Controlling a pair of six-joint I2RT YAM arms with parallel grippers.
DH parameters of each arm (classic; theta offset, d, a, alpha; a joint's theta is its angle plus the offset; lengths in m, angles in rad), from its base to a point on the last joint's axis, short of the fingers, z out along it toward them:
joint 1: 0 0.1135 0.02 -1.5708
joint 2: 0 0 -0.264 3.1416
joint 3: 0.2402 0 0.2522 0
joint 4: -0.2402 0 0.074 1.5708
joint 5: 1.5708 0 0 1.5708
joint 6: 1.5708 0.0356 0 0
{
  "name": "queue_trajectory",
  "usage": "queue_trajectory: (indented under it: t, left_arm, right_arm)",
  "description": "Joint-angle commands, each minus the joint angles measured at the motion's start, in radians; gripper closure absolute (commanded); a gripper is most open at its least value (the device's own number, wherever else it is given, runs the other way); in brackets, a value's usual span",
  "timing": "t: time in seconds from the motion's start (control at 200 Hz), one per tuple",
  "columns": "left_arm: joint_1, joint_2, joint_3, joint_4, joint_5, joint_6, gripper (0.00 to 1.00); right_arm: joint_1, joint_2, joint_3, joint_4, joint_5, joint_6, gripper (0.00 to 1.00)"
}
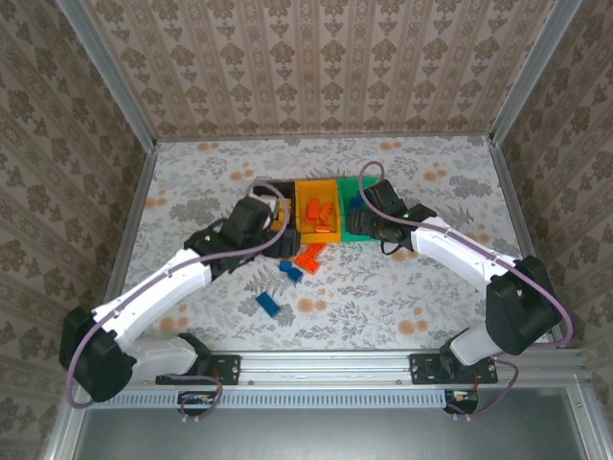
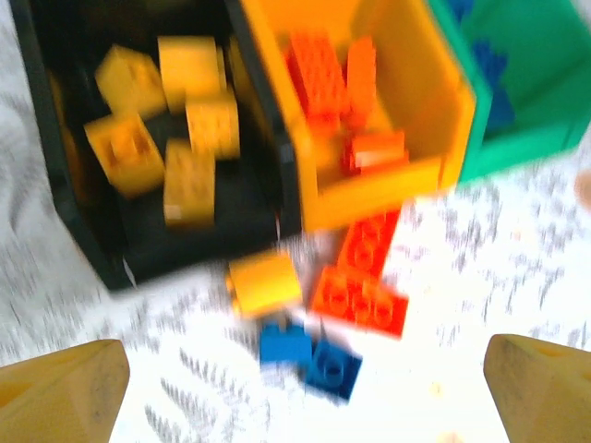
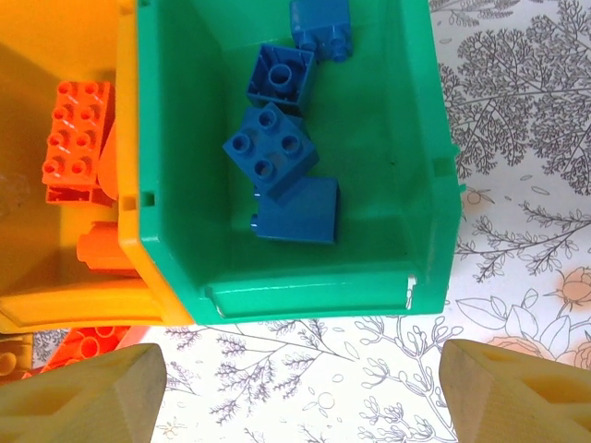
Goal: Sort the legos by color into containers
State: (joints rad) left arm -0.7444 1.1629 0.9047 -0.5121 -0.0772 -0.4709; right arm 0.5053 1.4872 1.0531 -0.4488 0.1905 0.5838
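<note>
My left gripper draws back next and lowers to the lone blue brick to close there, since it lies clear of the others, nearer the arm bases.
Three containers stand in a row: a black bin (image 2: 148,240) holding several yellow legos (image 2: 189,175), an orange-yellow bin (image 2: 416,83) holding orange-red bricks (image 2: 323,69), and a green bin (image 3: 388,138) holding several blue bricks (image 3: 272,148). In front of the bins lie a yellow brick (image 2: 265,283), two orange-red bricks (image 2: 360,300) and two blue bricks (image 2: 305,355). My left gripper (image 2: 305,397) hangs open above these loose bricks, holding nothing. My right gripper (image 3: 300,392) is open and empty over the tablecloth, just in front of the green bin.
Another blue brick (image 1: 267,304) lies alone nearer the arm bases. The floral tablecloth (image 1: 431,287) is bounded by patterned walls behind and at both sides. Both arms reach inward toward the bins (image 1: 319,209) at the table's middle.
</note>
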Motion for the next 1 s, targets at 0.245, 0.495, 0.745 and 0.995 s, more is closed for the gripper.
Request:
queue_trajectory:
  t: [0.245,0.495,0.745,0.995]
  left_arm:
    - [-0.075,-0.057,-0.268,-0.073,0.124,-0.241,0.00]
    - [-0.079,0.044,-0.316,-0.008,0.168,-0.282,0.04]
    - [-0.080,0.124,-0.309,0.010,0.175,-0.252,0.10]
    - [-0.099,0.179,-0.302,0.029,0.160,-0.221,0.29]
  right_arm:
    - [-0.004,-0.031,-0.043,0.037,-0.019,0.022,0.21]
    - [-0.003,-0.066,-0.047,0.021,-0.010,0.007,0.21]
    - [-0.003,-0.088,-0.051,0.018,0.006,0.001,0.21]
    - [-0.005,-0.088,-0.044,0.009,0.013,-0.002,0.21]
